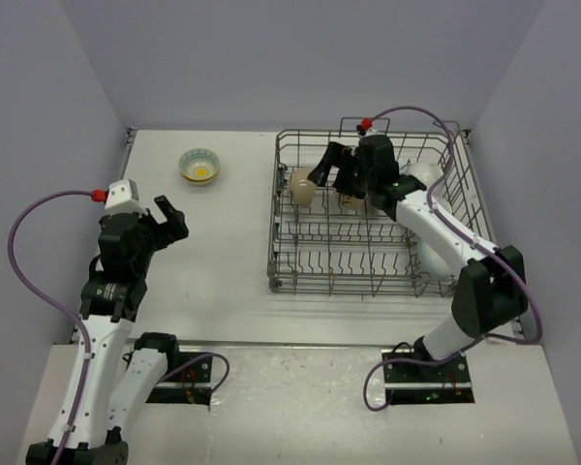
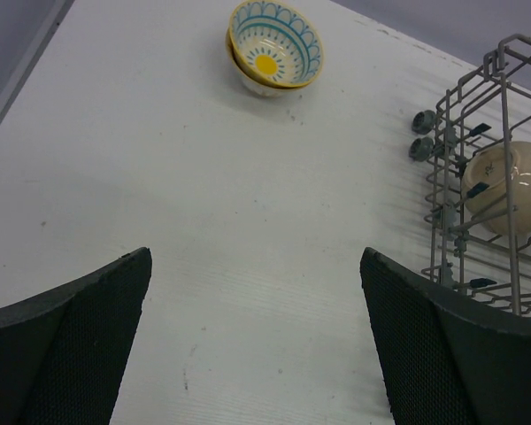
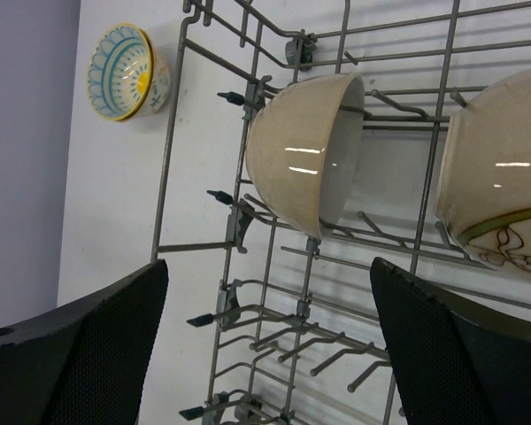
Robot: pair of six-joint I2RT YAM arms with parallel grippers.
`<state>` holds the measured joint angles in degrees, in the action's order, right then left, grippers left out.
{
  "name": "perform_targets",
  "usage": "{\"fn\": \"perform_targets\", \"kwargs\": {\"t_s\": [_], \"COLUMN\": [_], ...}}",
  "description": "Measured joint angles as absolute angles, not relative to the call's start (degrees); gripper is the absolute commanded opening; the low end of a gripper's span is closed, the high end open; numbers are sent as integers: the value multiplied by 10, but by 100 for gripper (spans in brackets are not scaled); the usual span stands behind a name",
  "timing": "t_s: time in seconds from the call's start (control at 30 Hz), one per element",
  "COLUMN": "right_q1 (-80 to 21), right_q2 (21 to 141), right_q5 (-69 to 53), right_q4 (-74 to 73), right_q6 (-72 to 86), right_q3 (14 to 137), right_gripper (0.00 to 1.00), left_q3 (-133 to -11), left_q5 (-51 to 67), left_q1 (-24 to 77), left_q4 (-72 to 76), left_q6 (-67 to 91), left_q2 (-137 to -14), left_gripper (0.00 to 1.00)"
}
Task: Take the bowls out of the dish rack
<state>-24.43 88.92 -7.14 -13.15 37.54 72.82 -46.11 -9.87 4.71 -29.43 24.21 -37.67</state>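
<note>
The beige bowl's upper rim stands down and to the left in the top view, so my right gripper needs to tilt and move there next, with its fingers on both sides of the rim.
The grey wire dish rack (image 1: 283, 254) stands at the right of the table. A beige bowl (image 1: 303, 186) rests on edge at its far left corner, with a second bowl (image 1: 349, 201) beside it. White bowls (image 1: 425, 174) show behind my right arm. My right gripper (image 1: 336, 172) hovers open above the beige bowl (image 3: 305, 155); nothing is between its fingers (image 3: 97, 354). To its right is a bowl (image 3: 500, 177) with a green line pattern. Two patterned bowls (image 1: 199, 166) sit stacked on the table. My left gripper (image 1: 174, 218) is open and empty, short of that stack (image 2: 274, 55).
The rack's upright tines (image 3: 336, 336) lie directly below my right gripper. The rack's left wall (image 2: 451, 177) and a beige bowl (image 2: 504, 186) behind it show at the right of the left wrist view. Walls close in the table on three sides.
</note>
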Motion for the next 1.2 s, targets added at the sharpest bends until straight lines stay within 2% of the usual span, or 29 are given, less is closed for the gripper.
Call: {"fn": "perform_targets", "kwargs": {"t_s": [0.4,0.7,1.2], "right_q1": [-231,-230,-209], "right_q2": [1010,1051,1114], "right_q5": [-102,-134,-274], "right_q4": [-121,-112,-57], "right_q6": [360,336,332], "right_q3": [808,825,846], "right_gripper": [90,89,83], "left_q3": [-461,-461,-460], "left_q5": [-96,-94,-92], "left_q1": [51,54,56], "left_q4": [-294,-294,-294], "left_q6": [241,238,237], "left_q2": [-380,-379,-380], "left_gripper": [100,100,100]}}
